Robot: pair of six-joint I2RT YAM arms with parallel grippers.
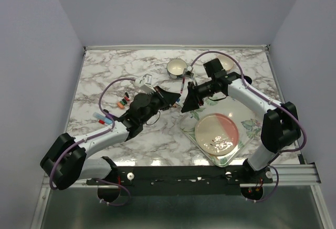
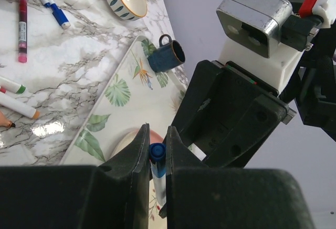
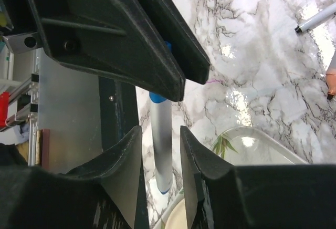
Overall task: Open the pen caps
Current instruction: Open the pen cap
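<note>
I will next move my left gripper to the left in the top view, lower it beside the small caps and release the blue cap, because those small caps lie in a group on the tabletop.
My left gripper (image 2: 156,135) is shut on the blue cap (image 2: 157,153) end of a white-barrelled pen and holds it above the table. In the right wrist view the pen's white barrel (image 3: 161,150) hangs from the left gripper's fingers (image 3: 157,55), with the blue cap (image 3: 157,97) just showing under them. My right gripper (image 3: 160,132) is open, one jaw on each side of the barrel with a gap both ways. In the top view the two grippers meet tip to tip, left (image 1: 170,99) and right (image 1: 186,103), at the table's middle.
A leaf-patterned tray (image 1: 237,154) with a pink plate (image 1: 217,133) lies under and right of the grippers. Bowls (image 1: 177,67) stand at the back. Loose pens (image 2: 22,27) and small caps (image 1: 122,103) lie at the left. A blue mug (image 2: 168,55) sits on the tray.
</note>
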